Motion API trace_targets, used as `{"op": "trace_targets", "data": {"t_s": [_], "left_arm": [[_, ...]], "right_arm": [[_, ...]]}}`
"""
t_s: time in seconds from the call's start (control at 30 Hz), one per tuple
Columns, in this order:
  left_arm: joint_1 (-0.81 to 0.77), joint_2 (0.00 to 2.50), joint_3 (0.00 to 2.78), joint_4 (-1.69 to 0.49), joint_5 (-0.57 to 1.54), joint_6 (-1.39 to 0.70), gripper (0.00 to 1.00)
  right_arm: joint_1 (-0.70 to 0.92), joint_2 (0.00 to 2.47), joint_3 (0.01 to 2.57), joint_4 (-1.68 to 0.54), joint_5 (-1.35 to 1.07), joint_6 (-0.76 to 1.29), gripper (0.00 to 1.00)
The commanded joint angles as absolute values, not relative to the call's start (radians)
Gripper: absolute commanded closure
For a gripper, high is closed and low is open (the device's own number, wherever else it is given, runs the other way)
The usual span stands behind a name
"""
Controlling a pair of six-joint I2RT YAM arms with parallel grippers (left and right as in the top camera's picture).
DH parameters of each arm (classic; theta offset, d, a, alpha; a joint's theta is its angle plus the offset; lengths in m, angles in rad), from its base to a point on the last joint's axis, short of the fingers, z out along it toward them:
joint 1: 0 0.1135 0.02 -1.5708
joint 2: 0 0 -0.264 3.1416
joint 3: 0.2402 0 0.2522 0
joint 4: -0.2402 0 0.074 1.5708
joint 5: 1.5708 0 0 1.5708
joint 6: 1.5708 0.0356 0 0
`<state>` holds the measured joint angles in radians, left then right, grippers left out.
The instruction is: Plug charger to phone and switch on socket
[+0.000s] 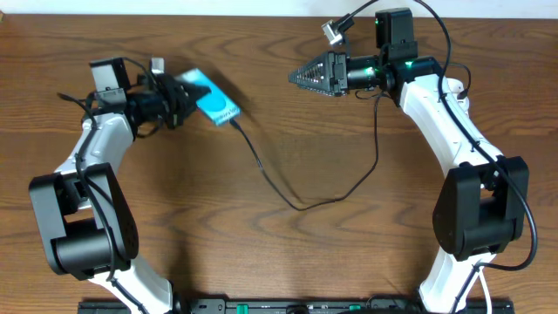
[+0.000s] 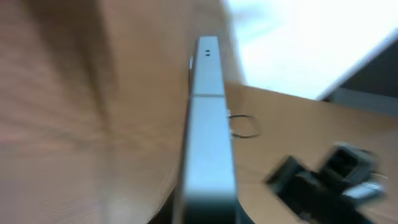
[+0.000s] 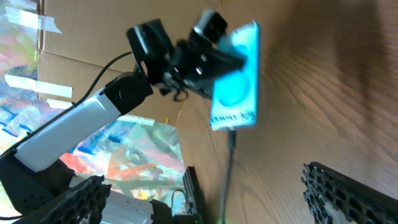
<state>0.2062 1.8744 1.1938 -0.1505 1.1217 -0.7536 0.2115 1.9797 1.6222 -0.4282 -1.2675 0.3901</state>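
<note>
My left gripper will go down and back to release the phone on bare wood beside the cable, because the plug meets the phone's bottom edge.
My left gripper (image 1: 179, 102) is shut on the phone (image 1: 210, 98), whose cyan-and-white screen faces up above the table. The left wrist view shows the phone's thin edge (image 2: 208, 137), blurred, running out from the jaws (image 2: 205, 214). The black charger cable (image 1: 301, 205) loops over the table, and its plug tip (image 1: 235, 125) meets the phone's bottom edge. This also shows in the right wrist view, with the phone (image 3: 239, 74) and the plug (image 3: 231, 138). My right gripper (image 1: 305, 77) is open and empty, in the air right of the phone (image 3: 211, 199). The socket is partly hidden beneath the right arm.
The wooden table (image 1: 288, 262) fills the overhead view. The cable's far end (image 1: 377, 131) rises toward the right arm. A small grey camera is mounted near the right wrist. The arm bases (image 1: 78, 227) (image 1: 479, 209) stand at the front corners.
</note>
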Motion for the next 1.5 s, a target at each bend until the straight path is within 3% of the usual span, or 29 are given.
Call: {"op": "trace_targets", "data": {"t_s": [0.0, 0.2, 0.67, 1.47], "left_arm": [[0.198, 1.869, 1.206, -0.284, 0.947, -0.511, 0.93], [0.179, 1.869, 1.206, -0.463, 0.814, -0.336, 0.93], [0.093, 1.869, 1.178, -0.538, 0.583, -0.299, 0.93], [0.075, 1.869, 1.099, -0.538, 0.575, -0.356, 0.93]], "right_arm": [[0.207, 1.943, 1.636, -0.430, -1.285, 0.396, 0.01], [0.212, 1.942, 1.636, -0.438, -1.285, 0.396, 0.01], [0.263, 1.942, 1.636, -0.449, -1.284, 0.395, 0.01], [0.296, 1.942, 1.635, -0.464, -1.259, 0.396, 0.01]]}}
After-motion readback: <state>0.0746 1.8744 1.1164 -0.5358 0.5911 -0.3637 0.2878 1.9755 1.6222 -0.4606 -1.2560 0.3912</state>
